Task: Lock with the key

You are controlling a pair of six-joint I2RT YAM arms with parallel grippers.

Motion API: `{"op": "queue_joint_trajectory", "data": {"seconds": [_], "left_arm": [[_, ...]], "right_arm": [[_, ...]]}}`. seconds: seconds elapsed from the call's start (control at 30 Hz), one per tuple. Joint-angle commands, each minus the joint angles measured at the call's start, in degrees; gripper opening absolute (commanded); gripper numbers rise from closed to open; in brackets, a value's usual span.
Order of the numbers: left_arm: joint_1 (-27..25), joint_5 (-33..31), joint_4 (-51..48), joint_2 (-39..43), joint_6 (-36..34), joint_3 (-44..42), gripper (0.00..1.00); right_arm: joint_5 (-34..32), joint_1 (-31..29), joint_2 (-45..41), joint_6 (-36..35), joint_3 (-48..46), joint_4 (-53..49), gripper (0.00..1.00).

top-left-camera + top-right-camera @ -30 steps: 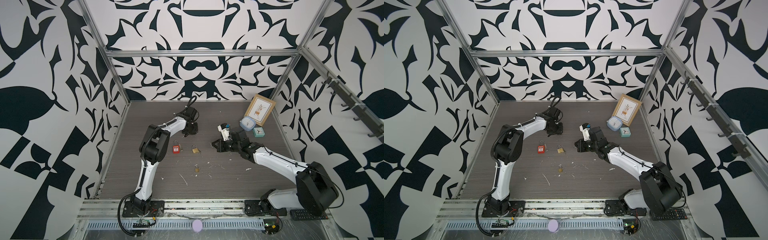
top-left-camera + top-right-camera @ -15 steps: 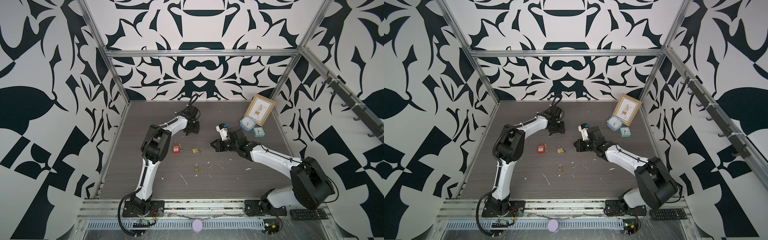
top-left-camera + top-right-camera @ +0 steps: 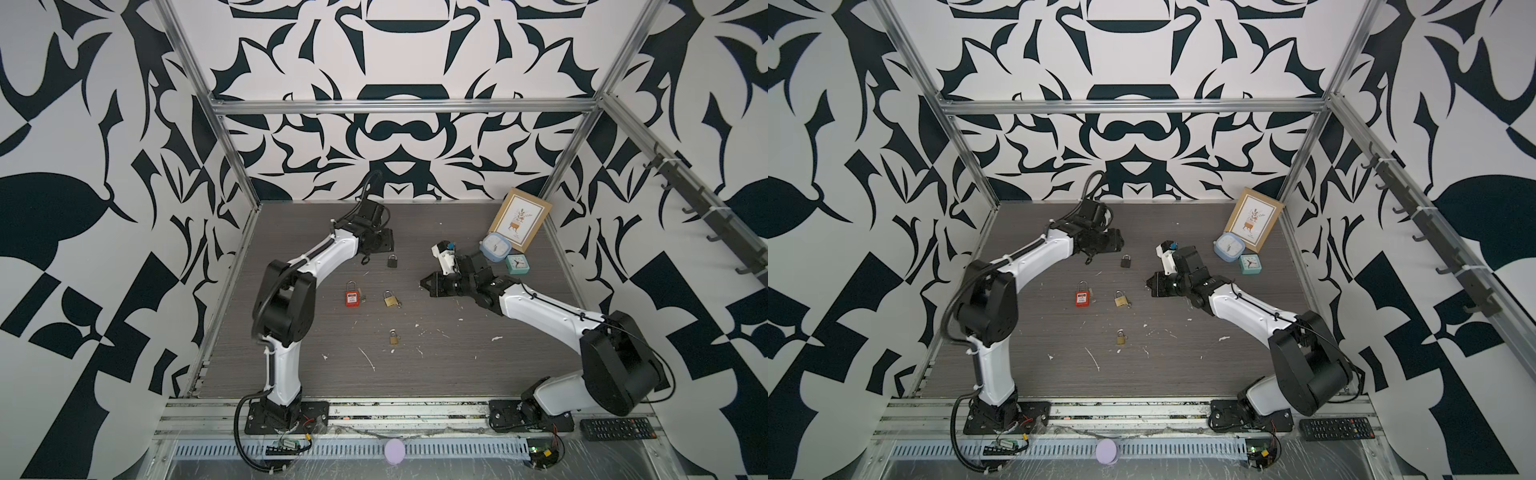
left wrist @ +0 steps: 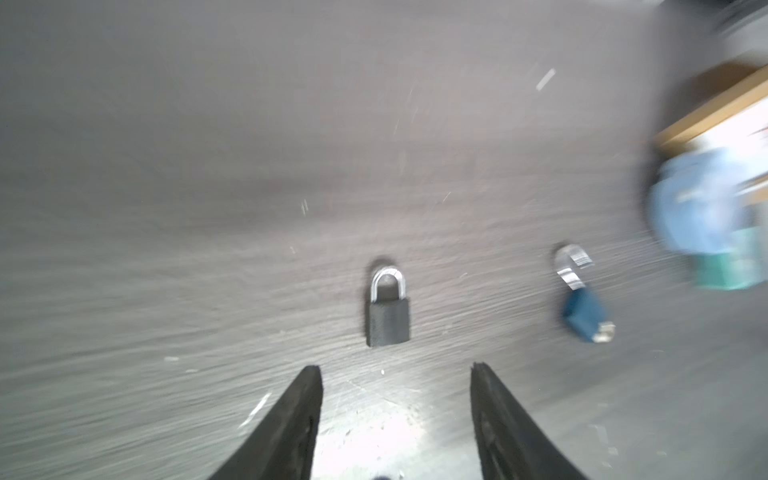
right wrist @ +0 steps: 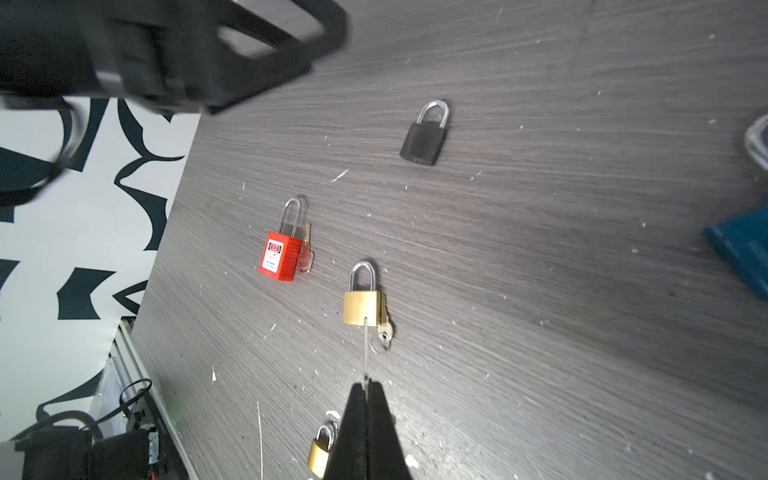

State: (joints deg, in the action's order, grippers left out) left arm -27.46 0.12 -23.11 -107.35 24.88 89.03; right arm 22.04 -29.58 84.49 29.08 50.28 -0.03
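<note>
My right gripper should next move outward and down to the tabletop (image 5: 454,153) beside the black padlock (image 3: 392,260) and let go of the key there, because the shackle is shut.
A black padlock (image 3: 392,260) lies flat on the dark table, its shackle down in the body (image 4: 388,309). My left gripper (image 4: 397,368) stands open just short of it, nothing between the fingers; in both top views the left gripper (image 3: 386,245) (image 3: 1117,243) sits beside the black padlock (image 3: 1126,261). My right gripper (image 5: 365,384) is shut on a key, whose thin blade (image 5: 365,353) sticks out from the fingertips. In a top view the right gripper (image 3: 423,282) hangs right of the padlocks. A blue padlock (image 4: 584,313) with its shackle open lies further right.
A red padlock (image 3: 352,296) with a key beside it, a brass padlock (image 3: 390,299) with a key and a small brass padlock (image 3: 394,337) lie mid-table. At the back right stand a picture frame (image 3: 520,218), a blue clock (image 3: 494,247) and a teal clock (image 3: 517,264). A remote (image 3: 615,428) lies beyond the front rail.
My left gripper has opened and drawn back, uncovering the black padlock on the table. My right gripper, still shut, has shifted a little to the left.
</note>
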Motion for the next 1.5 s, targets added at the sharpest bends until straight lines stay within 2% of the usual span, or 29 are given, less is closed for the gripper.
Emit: {"op": "queue_joint_trajectory", "data": {"seconds": [0.0,0.1,0.13,0.17,0.3,0.43,0.53,0.63,0.93,1.47], "left_arm": [[2.0,-2.6,8.7,13.4,-5.4,-5.5,0.68],[4.6,-4.5,15.9,24.7,-6.5,-16.0,0.83],[5.7,-5.2,18.9,28.5,-5.8,-20.1,0.96],[7.0,-6.2,21.4,32.5,-4.3,-24.3,0.99],[12.8,-4.0,25.9,42.5,0.6,-36.4,0.99],[13.5,-4.4,25.7,47.7,0.0,-42.6,0.99],[13.5,3.1,26.1,48.7,-2.8,-44.3,0.99],[13.5,5.6,27.2,48.3,-2.6,-45.3,0.99],[13.5,5.6,28.8,45.6,-1.9,-45.6,0.99],[13.5,5.1,30.1,44.5,-1.3,-46.7,0.99]], "right_arm": [[0.2,1.1,3.8,1.1,5.2,0.1,0.0],[1.9,1.9,9.2,1.2,9.6,0.5,0.0],[2.5,2.3,11.2,1.2,11.5,0.4,0.0],[3.2,2.6,13.3,1.1,13.3,0.2,0.0],[5.0,3.6,20.9,0.3,19.6,-2.0,0.0],[6.2,4.4,27.3,0.2,24.5,-2.4,0.0],[6.2,4.7,31.6,1.1,27.7,-2.4,0.0],[6.6,4.8,35.2,1.9,30.9,-2.4,0.0],[6.8,4.8,40.6,2.9,35.8,-2.4,0.0],[9.2,4.3,43.6,3.7,37.3,-2.9,0.03]]}}
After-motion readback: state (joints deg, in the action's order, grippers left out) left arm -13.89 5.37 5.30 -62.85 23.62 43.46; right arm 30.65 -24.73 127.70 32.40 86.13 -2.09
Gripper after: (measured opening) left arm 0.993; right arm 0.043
